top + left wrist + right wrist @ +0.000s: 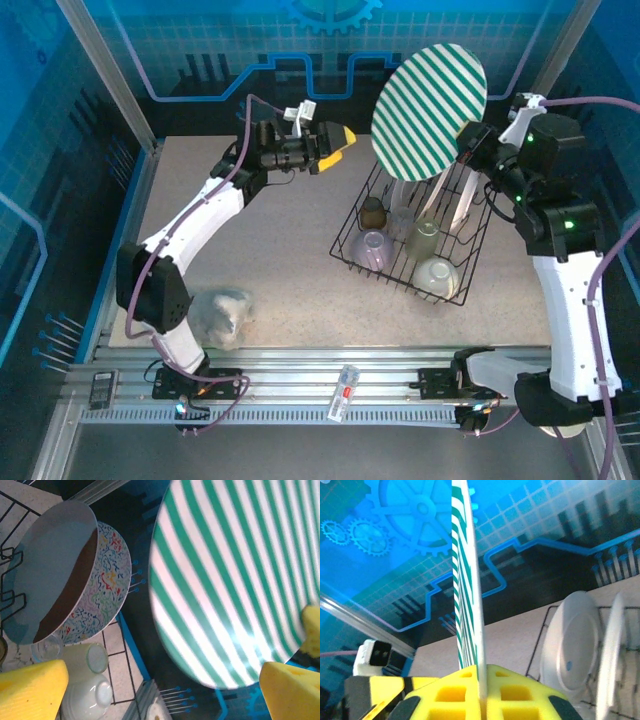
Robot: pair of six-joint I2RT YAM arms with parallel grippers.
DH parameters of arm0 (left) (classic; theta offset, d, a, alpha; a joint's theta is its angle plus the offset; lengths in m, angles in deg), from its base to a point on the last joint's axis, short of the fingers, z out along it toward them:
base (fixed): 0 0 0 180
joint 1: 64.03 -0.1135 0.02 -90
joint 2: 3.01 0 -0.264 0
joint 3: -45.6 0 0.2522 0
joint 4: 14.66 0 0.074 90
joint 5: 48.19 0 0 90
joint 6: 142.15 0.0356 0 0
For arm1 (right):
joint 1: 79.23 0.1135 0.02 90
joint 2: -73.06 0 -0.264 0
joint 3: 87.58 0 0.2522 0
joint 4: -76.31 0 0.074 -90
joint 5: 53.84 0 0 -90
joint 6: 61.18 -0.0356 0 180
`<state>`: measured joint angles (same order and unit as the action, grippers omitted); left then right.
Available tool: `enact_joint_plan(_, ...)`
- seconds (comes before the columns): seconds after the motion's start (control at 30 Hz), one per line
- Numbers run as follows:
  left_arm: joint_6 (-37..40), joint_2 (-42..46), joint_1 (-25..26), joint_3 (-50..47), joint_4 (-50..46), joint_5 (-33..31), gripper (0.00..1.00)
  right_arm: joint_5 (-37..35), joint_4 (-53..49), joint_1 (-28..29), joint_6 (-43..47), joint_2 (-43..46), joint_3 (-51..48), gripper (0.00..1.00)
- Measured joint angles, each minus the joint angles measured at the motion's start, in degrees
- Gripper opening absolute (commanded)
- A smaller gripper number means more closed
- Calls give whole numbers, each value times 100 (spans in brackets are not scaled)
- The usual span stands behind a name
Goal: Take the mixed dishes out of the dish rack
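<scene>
My right gripper holds the striped plate's opposite side. My left gripper turns slightly outward next and brings its open fingers around the striped plate's free rim [376,137] [200,680] beside it.
My right gripper [468,150] [483,682] is shut on the rim of a large green-and-white striped plate [430,108] [466,605], held upright above the back of the black wire dish rack [352,248] [538,639]. My left gripper [338,142] [160,692] hangs open just left of the striped plate [240,575], not touching it. A white plate [47,575] [572,640] and a multicolour patterned plate [102,597] still stand in the rack. A lilac bowl [372,248], a white bowl [437,275] [85,697], a pale cup [425,238] [90,657] and a brown cup [373,212] also sit there.
A whitish plastic lump [222,312] lies on the table near the left arm's base. The beige tabletop [270,250] stretches between the left arm and the rack. Blue enclosure walls [200,40] close in the back and sides.
</scene>
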<state>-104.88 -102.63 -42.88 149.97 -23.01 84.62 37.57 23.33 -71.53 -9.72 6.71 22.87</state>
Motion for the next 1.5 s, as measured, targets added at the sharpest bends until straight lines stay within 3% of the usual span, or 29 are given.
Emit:
enact_joint_plan(0.23, -293, -127, -334, -7, 459, 234, 96, 1003, 680, -258, -667, -146, -752, 0)
enact_joint_plan(0.57, -437, -133, -470, -190, 588, 271, 91, 1878, 1665, -365, -1386, -352, -1126, 0)
enact_joint_plan(0.87, -695, -166, -538, -203, 855, 297, 73, 2210, 2074, -365, -1665, -551, -1207, 0)
enact_joint_plan(1.13, -1355, -192, -675, -348, 1576, 315, 48, 2332, 2389, -365, -1864, -678, -1416, 0)
enact_joint_plan(1.5, -1670, -247, -713, -444, 1926, 313, 41, 2481, 2706, -365, -2100, -826, -1488, 0)
